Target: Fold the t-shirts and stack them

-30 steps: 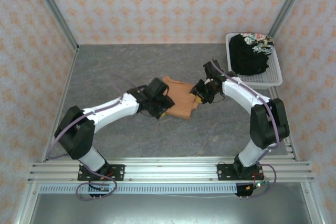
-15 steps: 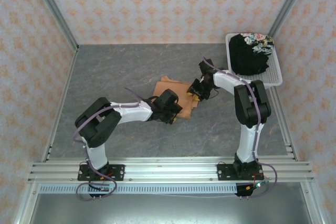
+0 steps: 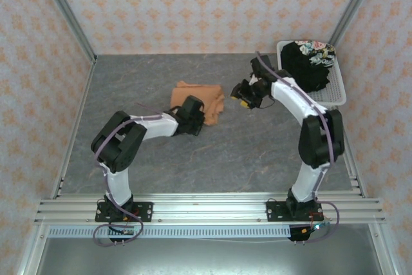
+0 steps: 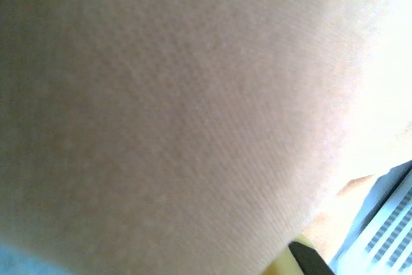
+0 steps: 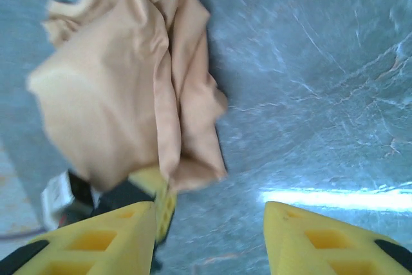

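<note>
The orange t-shirt (image 3: pixel 198 94) in my left gripper needs to go outward next, onto the bare far corner away from the basket, then be let go.
The light orange t-shirt (image 3: pixel 198 94) lies bunched on the grey table, plain side showing (image 5: pixel 116 82). My left gripper (image 3: pixel 201 111) is at its near edge, shut on the cloth. One yellow finger (image 5: pixel 156 192) pokes out from under the bundle, and orange fabric (image 4: pixel 180 120) covers the left wrist camera. My right gripper (image 3: pixel 242 94) (image 5: pixel 209 243) stands open to the right of the shirt, a little apart from it, with nothing between its fingers. The black t-shirt (image 3: pixel 305 69) with the floral patch sits heaped in the basket.
The white mesh basket (image 3: pixel 332 100) stands at the back right corner, close behind the right arm. Patterned walls and metal frame posts close in the table on three sides. Bare grey tabletop (image 3: pixel 257 152) stretches in front of the shirt.
The orange shirt has moved left and toward the back with my left gripper and is more bunched. My right gripper has let go of it and drawn back to the right, open.
</note>
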Motion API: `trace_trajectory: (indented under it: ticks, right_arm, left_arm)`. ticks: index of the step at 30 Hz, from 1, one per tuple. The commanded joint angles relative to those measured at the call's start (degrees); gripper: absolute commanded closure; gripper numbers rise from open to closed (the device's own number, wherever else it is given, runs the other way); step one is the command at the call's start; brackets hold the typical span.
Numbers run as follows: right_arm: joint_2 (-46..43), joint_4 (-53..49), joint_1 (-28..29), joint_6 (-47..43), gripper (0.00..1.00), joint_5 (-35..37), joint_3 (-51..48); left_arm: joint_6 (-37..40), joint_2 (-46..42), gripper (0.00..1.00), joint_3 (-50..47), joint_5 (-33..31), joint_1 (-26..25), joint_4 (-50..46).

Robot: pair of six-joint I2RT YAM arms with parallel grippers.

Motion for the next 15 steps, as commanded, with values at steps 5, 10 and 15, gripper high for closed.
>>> trace_trajectory:
  ticks: [5, 10, 15]
  right_arm:
    - [-13.44, -4.98, -0.49, 1.49, 0.52, 3.93, -4.14]
    - [-19.52, -4.81, -0.47, 3.57, 0.52, 4.65, -10.48]
    - [-22.03, -5.34, -0.47, 4.46, 0.51, 5.55, -13.54]
  left_arm:
    - [15.21, 1.41, 1.00, 7.47, 0.92, 18.42, -7.40]
    - [26.48, 9.23, 1.00, 19.09, 4.46, 29.97, -14.16]
    - [31.61, 16.72, 1.00, 28.38, 7.17, 37.42, -16.14]
